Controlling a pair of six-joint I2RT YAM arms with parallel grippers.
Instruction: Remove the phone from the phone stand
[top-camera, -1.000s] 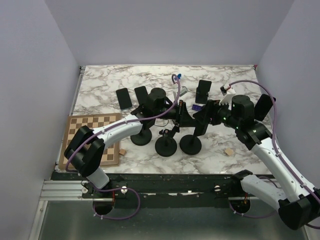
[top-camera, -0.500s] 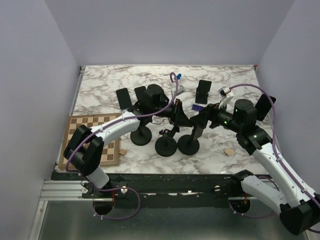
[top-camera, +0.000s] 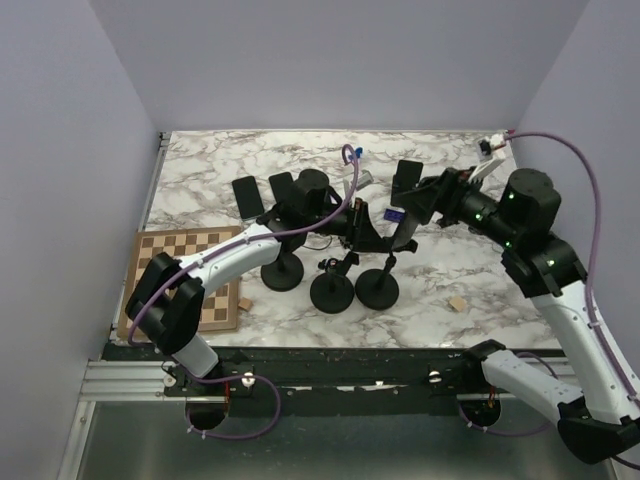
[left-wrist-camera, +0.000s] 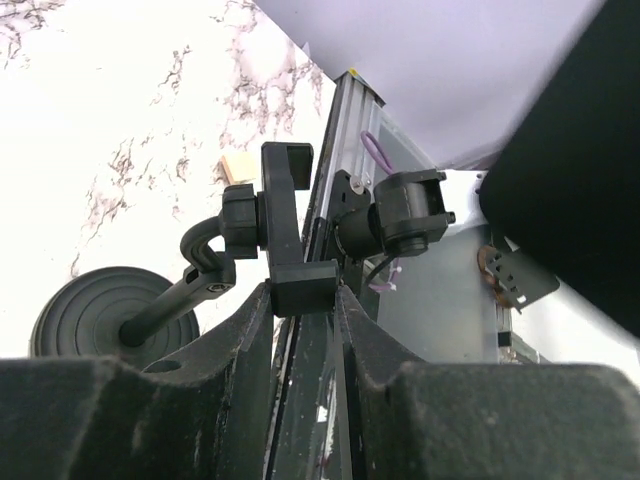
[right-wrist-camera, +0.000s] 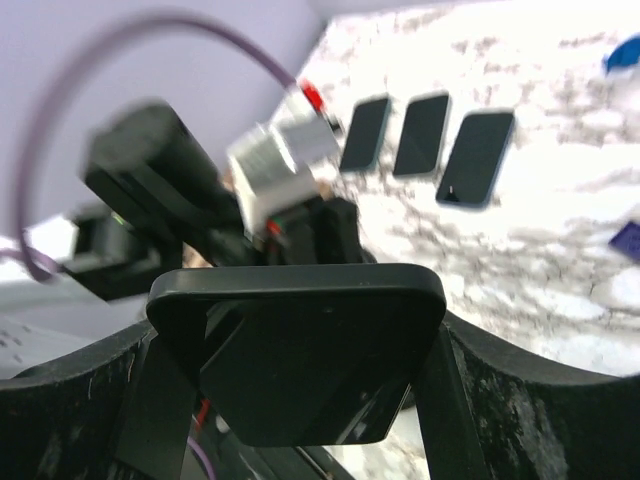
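Note:
The right gripper swings across next, down and to the left in the top view, lowers the phone onto the bare marble beside the flat phones and releases.
My right gripper (top-camera: 424, 200) is shut on the black phone (right-wrist-camera: 300, 350) and holds it in the air, above and to the right of the stands; the phone (top-camera: 414, 203) fills the gap between the fingers (right-wrist-camera: 500, 400). My left gripper (top-camera: 356, 226) is shut on the black clamp (left-wrist-camera: 303, 285) of a phone stand. That stand's curved neck runs down to a round base (left-wrist-camera: 90, 310). The clamp holds no phone. Three round stand bases (top-camera: 332, 290) sit at mid-table.
Three dark phones (right-wrist-camera: 424, 133) lie flat at the back left of the marble table (top-camera: 470, 270); two show from above (top-camera: 248, 197). Another dark object (top-camera: 406, 172) stands at the back. A chessboard (top-camera: 185, 275) lies at the left. Small wooden blocks (top-camera: 458, 303) and a blue piece (top-camera: 395, 213) lie about.
My right arm has risen and pulled back to the right, carrying the phone up and away from the stand. My left gripper has stayed on the stand's clamp.

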